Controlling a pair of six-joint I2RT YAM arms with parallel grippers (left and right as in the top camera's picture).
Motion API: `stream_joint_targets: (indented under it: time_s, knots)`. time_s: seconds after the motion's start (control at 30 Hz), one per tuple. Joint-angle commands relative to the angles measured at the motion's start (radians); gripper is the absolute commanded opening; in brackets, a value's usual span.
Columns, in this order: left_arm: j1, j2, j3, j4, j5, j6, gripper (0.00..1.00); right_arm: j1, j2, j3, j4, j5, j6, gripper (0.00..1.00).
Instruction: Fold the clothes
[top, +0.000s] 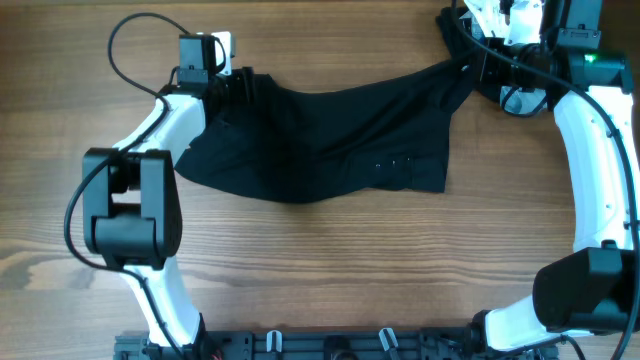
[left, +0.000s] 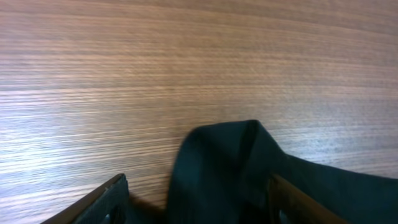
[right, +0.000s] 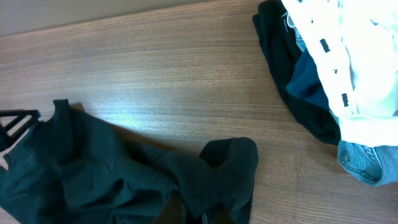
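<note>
I need to move my left gripper toward my right gripper next and close on the garment's limp corner (top: 264, 84) (left: 217, 152), because that corner is to its right in the overhead view.
The clothes (top: 330, 140), one black garment, stretch across the middle of the wooden table between my two grippers. My left gripper (top: 240, 85) is at its upper left corner. In the left wrist view that gripper (left: 199, 208) stands open, its fingers (left: 106, 202) wide apart, and a limp corner of the garment (left: 224, 162) lies loose between them. My right gripper (top: 468, 68) is at the upper right corner. In the right wrist view it (right: 202, 214) is shut on a bunched fold of the black fabric (right: 93, 168).
A pile of other garments (top: 500, 20) lies at the table's back right, close behind the right gripper. It holds a white piece with small black spots (right: 348, 56), light-blue denim (right: 360, 162) and a dark piece (right: 298, 93). Bare wood (top: 330, 260) runs along the front.
</note>
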Motion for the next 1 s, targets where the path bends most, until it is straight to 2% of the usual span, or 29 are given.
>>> stream_joint_targets:
  time_s: [0.0,0.13,0.33,0.57,0.7,0.8,0.97]
  knots:
    - [-0.013,0.058,-0.003,0.04,0.098,0.0,0.71,0.002,0.013,0.013,0.003,-0.016,-0.011,0.04]
    - [-0.024,0.076,-0.003,0.079,0.153,-0.03,0.7,0.002,0.013,0.013,0.003,-0.016,-0.011,0.04]
    - [-0.082,0.083,-0.003,0.11,0.155,-0.056,0.68,0.002,0.013,0.013,0.002,-0.016,-0.012,0.04]
    - [-0.084,0.097,-0.003,0.056,-0.011,-0.057,0.64,0.002,0.013,0.013,0.002,-0.016,-0.014,0.04]
    - [-0.082,0.108,-0.003,0.062,-0.026,-0.087,0.63,0.002,0.019,0.005,0.005,-0.016,-0.014,0.04]
    - [-0.083,0.127,-0.003,0.069,-0.024,-0.138,0.6,0.002,0.034,0.002,0.004,-0.016,-0.014,0.04]
    - [-0.087,0.129,0.002,0.087,-0.009,-0.159,0.44,0.002,0.04,0.002,0.004,-0.016,-0.014,0.04]
